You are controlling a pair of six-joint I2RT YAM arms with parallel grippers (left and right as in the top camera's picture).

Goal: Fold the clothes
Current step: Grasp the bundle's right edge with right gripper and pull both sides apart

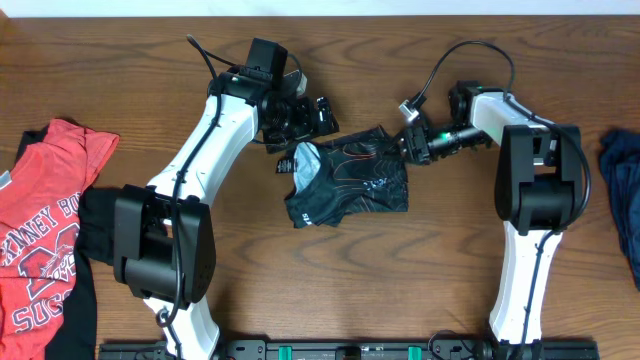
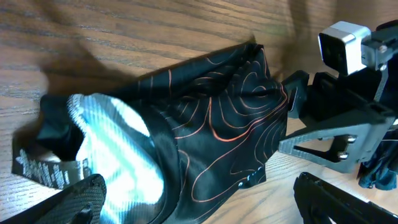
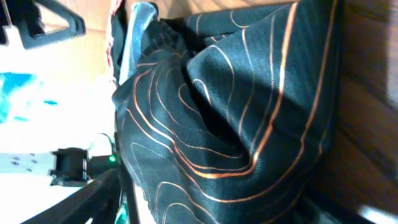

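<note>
The cloth is already between the fingers of my right gripper, so this gripper needs to slide a little to the left in the overhead view, onto the jersey's bunched end, and close.
The black jersey with thin orange contour lines lies bunched in a rough rectangle at the table's middle, its pale inner side showing at the left end. My left gripper hangs open over the jersey's upper left corner with nothing held; its fingers straddle the cloth in the left wrist view. My right gripper is at the upper right corner, jaws apart on either side of the cloth. One finger shows at lower left.
A red white-lettered T-shirt lies at the far left over a black piece. A dark blue piece lies at the right edge. Bare wooden table surrounds the jersey.
</note>
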